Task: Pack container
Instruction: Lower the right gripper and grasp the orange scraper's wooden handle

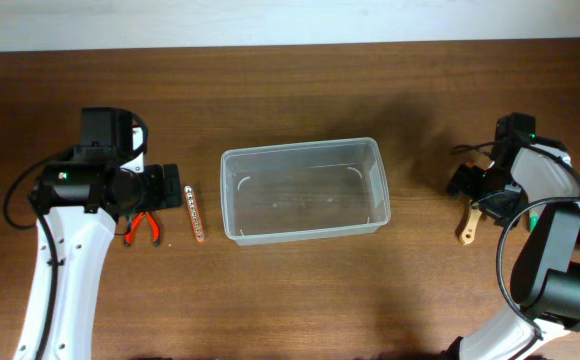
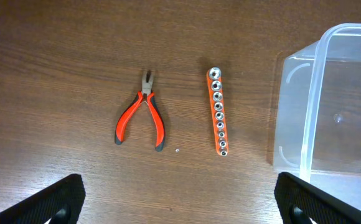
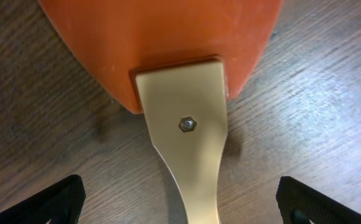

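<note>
My right gripper comes down onto the narrow part of the pale wooden handle beside the nut next and closes, as the handle already runs between its open fingers.
The container (image 1: 232,205) is a clear plastic tub in the middle of the table, and nothing shows inside it. Its corner (image 2: 314,93) fills the right of the left wrist view. Left of it lie an orange socket rail (image 1: 196,212) (image 2: 218,112) and red-handled pliers (image 1: 143,228) (image 2: 142,117). My left gripper (image 1: 170,187) (image 2: 180,208) hovers open above these, holding nothing. My right gripper (image 1: 478,195) (image 3: 180,208) hangs open over a tool with an orange head (image 3: 162,43) and a pale wooden handle (image 1: 467,228) (image 3: 190,155); the handle runs between the fingers, untouched.
Dark wood table (image 1: 300,300) throughout, with a pale wall strip along the far edge. My left arm's white link (image 1: 65,270) runs along the near left and the right arm's base (image 1: 560,280) stands at the near right.
</note>
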